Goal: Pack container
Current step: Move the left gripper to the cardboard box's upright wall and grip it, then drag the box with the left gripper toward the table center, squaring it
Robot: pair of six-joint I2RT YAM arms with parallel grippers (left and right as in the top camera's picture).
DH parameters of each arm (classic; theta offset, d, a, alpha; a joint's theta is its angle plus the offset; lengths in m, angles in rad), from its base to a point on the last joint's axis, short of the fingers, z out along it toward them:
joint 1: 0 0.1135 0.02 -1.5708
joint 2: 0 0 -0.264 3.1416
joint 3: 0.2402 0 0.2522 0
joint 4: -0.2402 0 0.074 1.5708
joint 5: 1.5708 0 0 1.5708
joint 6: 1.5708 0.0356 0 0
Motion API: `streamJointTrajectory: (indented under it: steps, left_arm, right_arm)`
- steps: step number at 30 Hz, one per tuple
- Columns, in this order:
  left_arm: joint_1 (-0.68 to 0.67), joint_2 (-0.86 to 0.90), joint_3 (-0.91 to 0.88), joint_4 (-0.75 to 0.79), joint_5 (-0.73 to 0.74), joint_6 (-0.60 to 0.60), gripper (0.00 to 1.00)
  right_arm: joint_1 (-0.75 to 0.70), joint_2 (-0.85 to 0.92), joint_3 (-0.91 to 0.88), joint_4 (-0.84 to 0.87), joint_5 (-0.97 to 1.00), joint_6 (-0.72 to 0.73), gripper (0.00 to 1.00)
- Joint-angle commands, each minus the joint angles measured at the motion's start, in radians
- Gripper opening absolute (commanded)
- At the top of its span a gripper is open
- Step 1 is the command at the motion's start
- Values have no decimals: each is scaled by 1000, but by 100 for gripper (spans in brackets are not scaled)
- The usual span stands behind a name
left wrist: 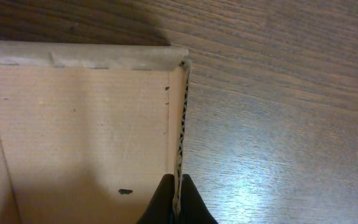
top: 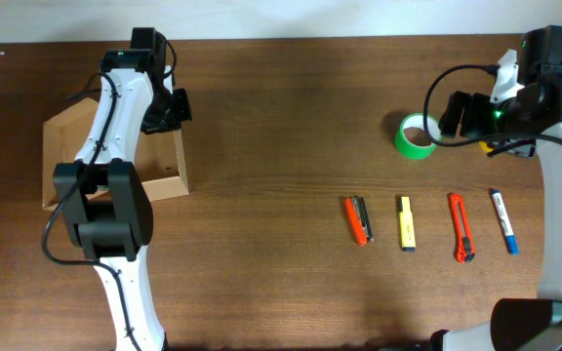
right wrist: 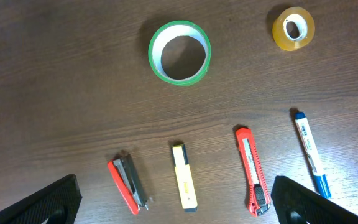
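Note:
My left gripper should next move toward the green tape roll (top: 416,136), pull the container onto the bare middle of the tabletop, and let go of the container's side, because the items are far away.
The tan cardboard container (top: 167,181) stands open at the left of the table, its lid flap (top: 59,146) folded out to the left. My left gripper (top: 172,109) is shut on the container's right wall; in the left wrist view the two fingers (left wrist: 178,200) pinch the corrugated wall edge (left wrist: 180,124), and the inside of the box (left wrist: 86,124) looks bare. My right gripper (top: 464,113) is open and empty above the table at the far right, near a green tape roll (top: 416,136). In the right wrist view its fingers (right wrist: 179,208) are spread wide above the row of items.
A red stapler (right wrist: 128,182), yellow highlighter (right wrist: 184,183), red utility knife (right wrist: 251,169) and blue marker (right wrist: 309,152) lie in a row. The green tape roll (right wrist: 179,52) and a small yellow tape roll (right wrist: 293,28) lie behind them. My left arm crosses over the box.

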Motion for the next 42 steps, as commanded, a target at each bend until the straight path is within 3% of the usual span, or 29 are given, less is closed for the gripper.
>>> streamJointTrajectory:
  steps: [1, 8, 20, 27, 31, 35, 42]
  left_arm:
    - [-2, 19, 6, -34, 3, 93, 2]
    - [-6, -11, 58, -120, 2, 284, 2]
    - [-93, -34, 505, -426, 13, 595, 2]
    - [-325, -34, 513, -471, 76, 866, 2]
    - [-457, -34, 513, -432, -55, 952, 2]
    - [-542, -33, 512, -401, -60, 1106, 2]
    - [-580, -24, 463, -393, -16, 1157, 2]
  right_arm:
    - [-3, -2, 13, 2, 20, 4, 99]
    - [-3, -2, 13, 3, 19, 4, 99]
    - [-3, 18, 13, 3, 19, 5, 99]
    - [-3, 36, 13, -5, 14, 4, 99]
    - [-3, 36, 13, -3, 15, 4, 99]
    - [-3, 36, 13, 0, 15, 4, 99]
    - [-3, 36, 13, 0, 15, 5, 99]
